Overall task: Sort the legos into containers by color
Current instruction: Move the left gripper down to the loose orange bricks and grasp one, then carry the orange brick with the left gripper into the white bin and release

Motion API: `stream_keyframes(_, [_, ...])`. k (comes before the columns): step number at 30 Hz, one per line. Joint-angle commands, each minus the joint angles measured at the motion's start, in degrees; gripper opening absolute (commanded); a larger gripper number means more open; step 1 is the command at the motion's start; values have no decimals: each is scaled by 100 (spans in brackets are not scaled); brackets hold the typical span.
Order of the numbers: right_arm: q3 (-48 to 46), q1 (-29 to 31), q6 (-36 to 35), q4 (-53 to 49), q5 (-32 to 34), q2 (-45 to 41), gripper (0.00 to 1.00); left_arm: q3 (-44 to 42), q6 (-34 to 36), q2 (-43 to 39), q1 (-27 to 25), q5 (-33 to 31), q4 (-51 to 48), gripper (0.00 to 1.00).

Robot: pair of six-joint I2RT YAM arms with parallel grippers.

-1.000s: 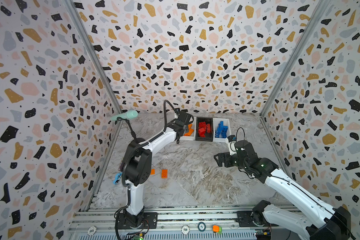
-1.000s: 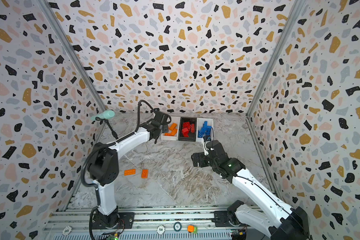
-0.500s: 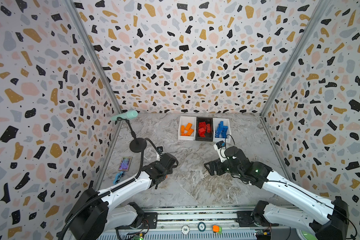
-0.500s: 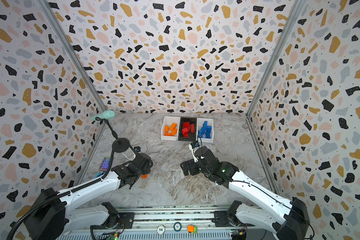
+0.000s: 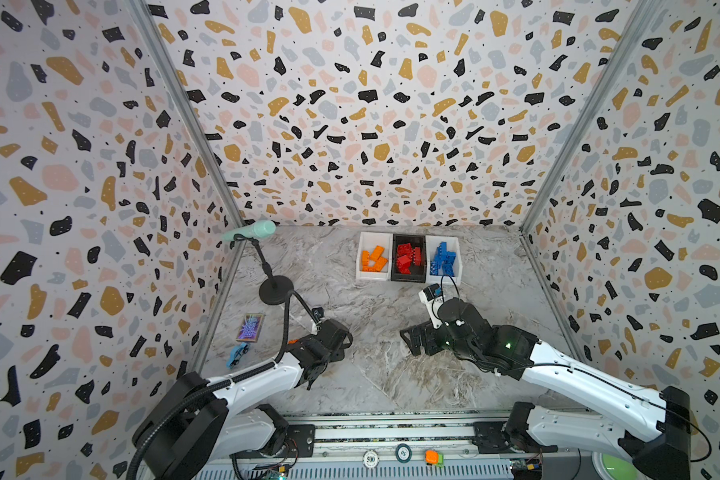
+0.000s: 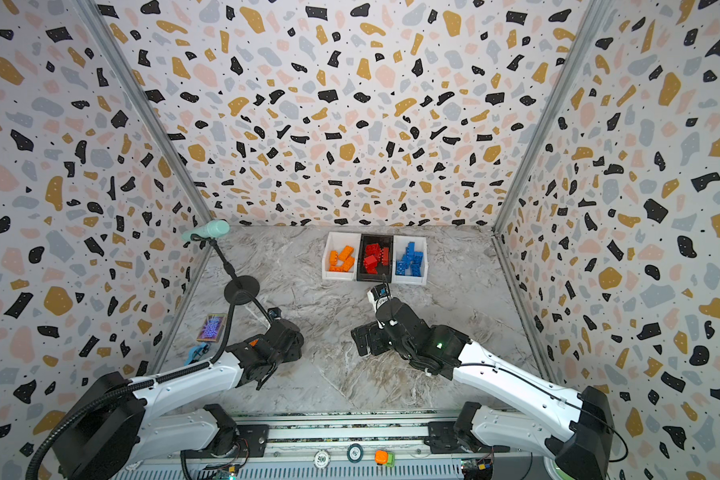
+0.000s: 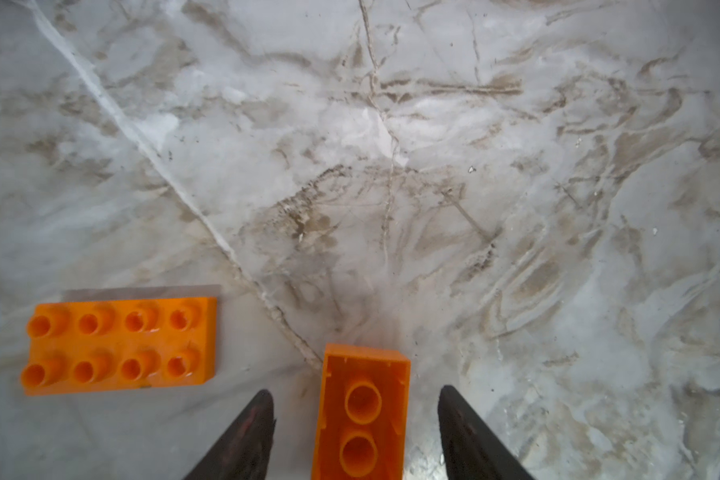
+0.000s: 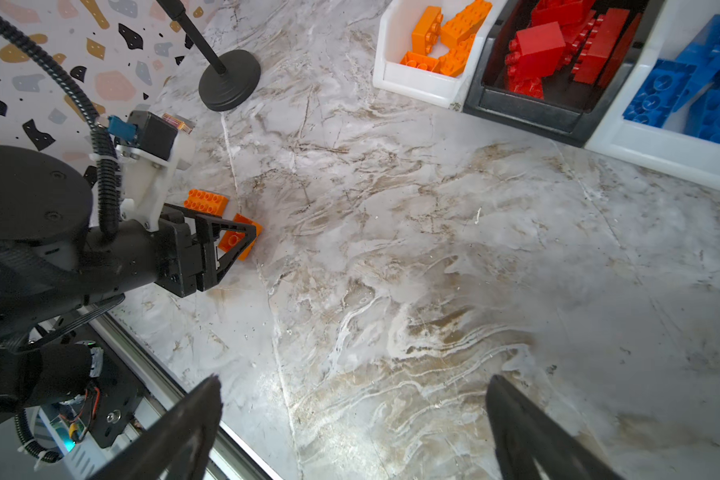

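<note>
My left gripper should move down slightly next and close on the long sides of the upside-down brick (image 7: 362, 420), because it is already between the open fingers with gaps beside it.
Two orange legos lie on the marble floor at the front left. One sits studs-up (image 7: 119, 345). The other lies upside-down (image 7: 362, 411), hollow side showing. My left gripper (image 7: 355, 390) is open and straddles the upside-down brick, with a gap on each side. The right wrist view shows the same pair, studs-up brick (image 8: 206, 200) and upside-down brick (image 8: 228, 241). My right gripper (image 8: 354, 378) is open and empty above bare floor, mid-table (image 5: 412, 340). At the back stand three containers: a white bin (image 5: 360, 257) of orange legos, a black bin (image 5: 409, 279) of red ones, a white bin (image 5: 458, 257) of blue ones.
A desk lamp with a round black base (image 5: 276, 289) stands at the left. A shiny card (image 5: 251, 327) and a light-blue toy car (image 5: 237, 354) lie by the left wall. An orange-and-green cube (image 5: 433, 457) sits on the front rail.
My left arm has swung from the orange bin back to the front left, over the two loose orange bricks, and its jaws have widened. The right arm has drifted forward and leftward.
</note>
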Motion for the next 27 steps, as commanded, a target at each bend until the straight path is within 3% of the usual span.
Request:
stream_keyframes(1, [188, 28, 116, -211, 224, -131, 99, -28, -11, 205, -6, 54, 341, 58])
stream_keyframes(4, [153, 36, 115, -188, 268, -143, 99, 28, 15, 476, -6, 31, 352, 52])
stream_keyframes(8, [141, 27, 88, -175, 315, -112, 99, 219, 26, 744, -6, -34, 233, 32])
stream_keyframes(15, [132, 4, -85, -78, 492, -89, 99, 1215, 278, 1106, -6, -172, -232, 24])
stream_keyframes(21, [-35, -356, -201, 79, 347, -199, 99, 3230, 860, 2220, -6, -385, -733, 24])
stream_keyframes(27, [-107, -966, -397, 83, -24, -314, 99, 5567, 1453, 3891, 49, -482, -1144, 24])
